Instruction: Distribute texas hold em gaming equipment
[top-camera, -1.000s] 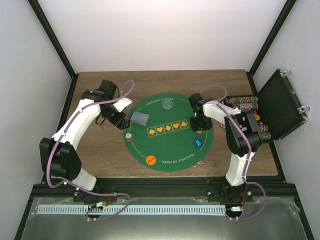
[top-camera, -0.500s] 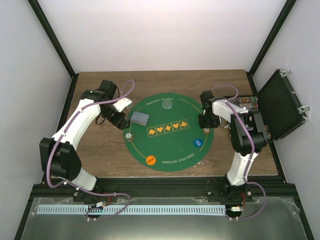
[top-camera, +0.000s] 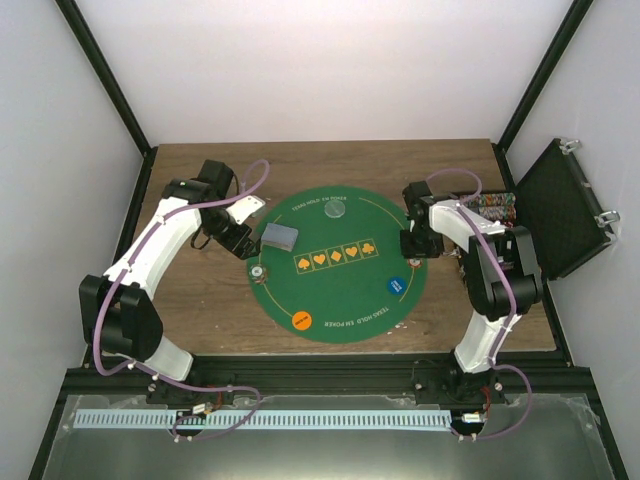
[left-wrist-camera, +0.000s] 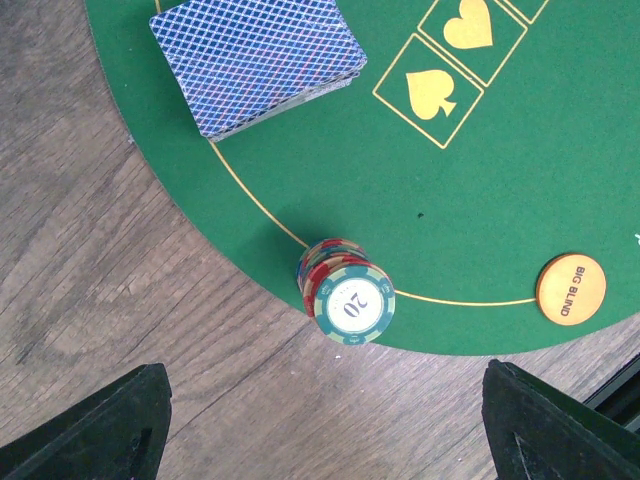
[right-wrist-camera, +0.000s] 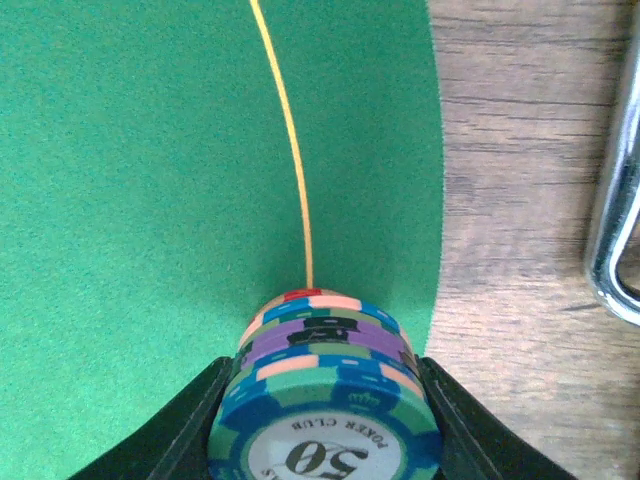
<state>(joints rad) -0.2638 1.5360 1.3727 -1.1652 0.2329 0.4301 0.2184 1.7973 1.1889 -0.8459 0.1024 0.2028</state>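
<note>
The second chip stack (right-wrist-camera: 325, 390) needs to be brought down onto the mat's rim nearest the case and released there by my right gripper, as the opposite rim already has its stack.
A blue-backed deck of cards (top-camera: 279, 237) (left-wrist-camera: 255, 60) lies on the left of the green mat (top-camera: 340, 290). A stack of poker chips (top-camera: 258, 271) (left-wrist-camera: 347, 295), topped by a "20" chip, stands on the mat's left rim. My left gripper (top-camera: 236, 240) (left-wrist-camera: 330, 440) hangs open above the wood just outside that stack, touching nothing. My right gripper (top-camera: 412, 250) (right-wrist-camera: 325, 430) is shut on a second chip stack (right-wrist-camera: 325, 390), with a blue "50" chip facing the camera, low over the mat's right rim. Orange (top-camera: 301, 321) (left-wrist-camera: 570, 288), blue (top-camera: 396, 286) and clear-grey (top-camera: 337, 211) discs lie on the mat.
An open black case (top-camera: 560, 205) stands at the right table edge, with rows of chips (top-camera: 492, 204) in its tray. Its metal fitting (right-wrist-camera: 620, 200) lies on the wood right of the held stack. Black frame posts flank the table.
The right arm has swung outward to the right, carrying its chip stack from inside the mat to the right rim. The left arm has not moved.
</note>
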